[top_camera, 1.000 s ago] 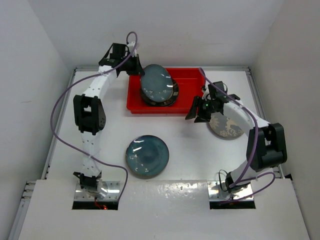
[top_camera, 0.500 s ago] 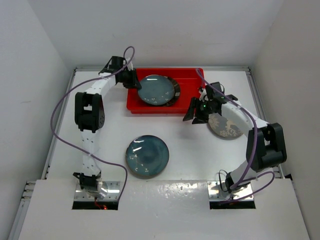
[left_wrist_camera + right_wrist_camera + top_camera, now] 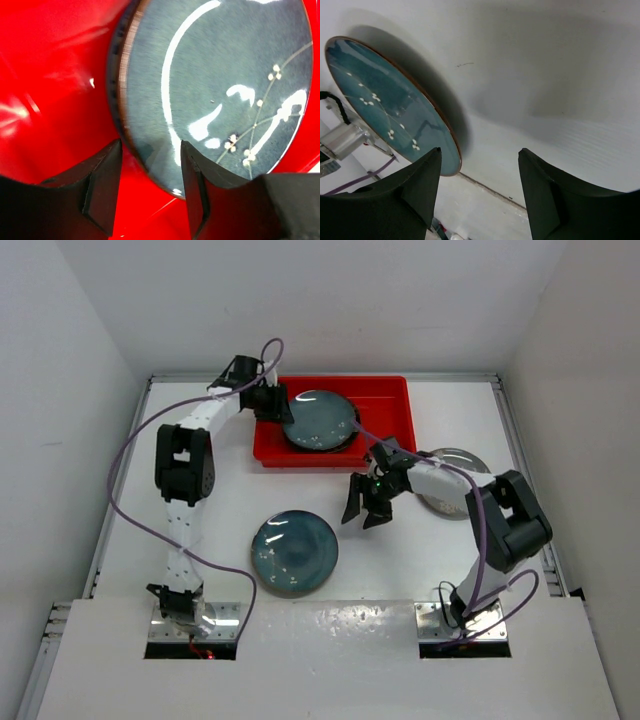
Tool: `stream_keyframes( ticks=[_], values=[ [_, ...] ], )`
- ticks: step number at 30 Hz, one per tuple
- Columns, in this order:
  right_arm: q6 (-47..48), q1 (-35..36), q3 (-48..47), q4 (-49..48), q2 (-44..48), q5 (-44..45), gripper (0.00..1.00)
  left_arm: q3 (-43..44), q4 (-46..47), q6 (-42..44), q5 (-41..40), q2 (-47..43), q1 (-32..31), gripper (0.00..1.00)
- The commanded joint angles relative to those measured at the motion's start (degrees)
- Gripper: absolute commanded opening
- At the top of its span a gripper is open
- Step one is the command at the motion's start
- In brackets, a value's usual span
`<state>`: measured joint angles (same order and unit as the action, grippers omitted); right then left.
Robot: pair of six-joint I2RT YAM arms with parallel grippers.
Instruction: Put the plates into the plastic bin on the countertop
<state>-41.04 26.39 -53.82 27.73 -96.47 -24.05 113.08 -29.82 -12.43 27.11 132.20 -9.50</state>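
Observation:
My right gripper shifts to the left in the top view next until its fingers straddle the teal plate's facing rim, because they hang over empty countertop.
The red plastic bin stands at the back of the white countertop. Inside it lies a dark grey plate with white sprigs, flat on a dark-rimmed plate. My left gripper is open at that plate's left edge, the rim sitting loose between its fingers. A teal plate lies on the countertop in front. To the right of the teal plate my right gripper hangs open with nothing in it. The right arm partly hides a grey patterned plate.
White walls close in the countertop on the left, back and right. The bin's right half holds no plate. A purple cable loops off the left arm. Both arm bases sit at the near edge.
The left gripper has opened and let go of the sprigged plate, which went from tilted to flat in the bin. The right arm swung left, away from the grey patterned plate toward the teal one.

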Motion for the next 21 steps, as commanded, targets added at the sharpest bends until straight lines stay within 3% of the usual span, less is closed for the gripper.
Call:
stream_keyframes(
  ticks=[1,12,21],
  values=[
    [-1.85,1.64,-3.74,-2.59,-1.79,-0.03,0.62,1.27,-1.2,2.14,0.04,-1.68,-1.4,0.52],
    [-4.84,7.52,-3.57,-5.05,-6.62,-4.25,0.6,1.37,-6.64,3.54,0.92,-11.42,5.71,0.53],
    [-9.93,11.84,-3.31,-7.08,-7.42,1.2,0.5,-4.97,-8.85,6.19,3.82,-22.86,13.97,0.54]
  ],
)
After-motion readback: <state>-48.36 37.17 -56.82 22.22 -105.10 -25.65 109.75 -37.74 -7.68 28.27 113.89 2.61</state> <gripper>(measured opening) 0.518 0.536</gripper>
